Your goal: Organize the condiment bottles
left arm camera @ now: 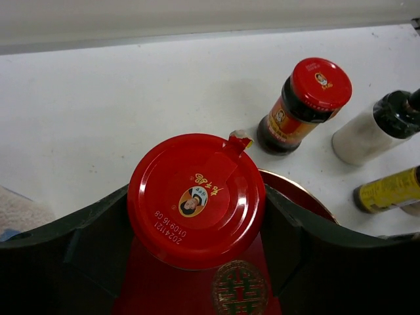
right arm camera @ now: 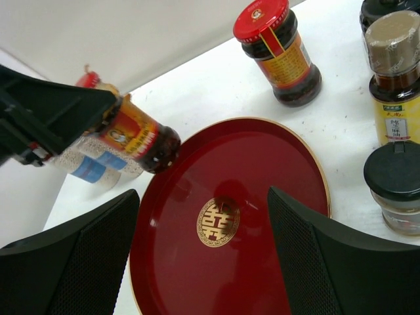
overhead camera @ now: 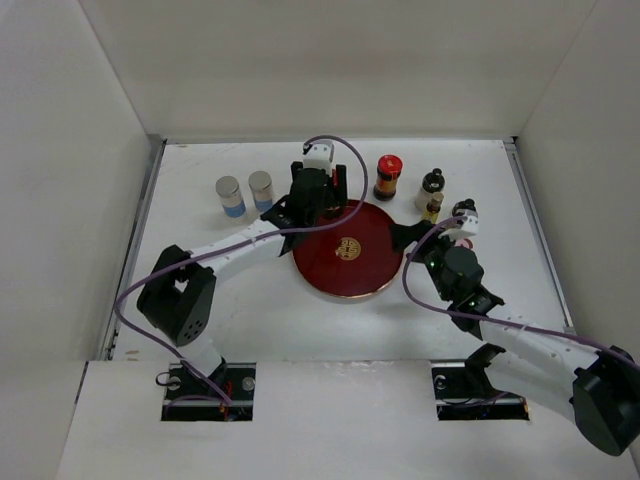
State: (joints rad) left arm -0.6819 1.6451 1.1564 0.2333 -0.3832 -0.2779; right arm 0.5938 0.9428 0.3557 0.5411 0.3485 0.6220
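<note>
The jar, whose base still hangs clear, goes down onto the tray's bottom behind the gold emblem (overhead camera: 334, 222) below next, and my left gripper releases it there.
My left gripper (overhead camera: 318, 207) is shut on a red-capped dark jar (left arm camera: 195, 200), its fingers (left arm camera: 289, 236) on either side of the jar. The right wrist view shows this jar (right arm camera: 134, 139) tilted over the back-left rim of the dark-red tray (overhead camera: 325, 270). My right gripper (overhead camera: 408, 238) is open and empty over the tray's right side (right arm camera: 262, 164). A second red-capped jar (overhead camera: 387, 177) stands behind the tray. Two silver-capped cylinders (overhead camera: 229, 196) (overhead camera: 261, 190) stand at the back left. Black-capped bottles (overhead camera: 431, 188) (right arm camera: 397, 190) and a yellow-labelled one (right arm camera: 394, 85) stand at the back right. A pink item is partly hidden by the right gripper in the top view.
White walls close in the table (overhead camera: 200, 300) at the back and both sides. The tray's gold emblem (right arm camera: 218, 222) shows between my right fingers (right arm camera: 328, 256) in the right wrist view. The right arm crosses the table's front right part.
</note>
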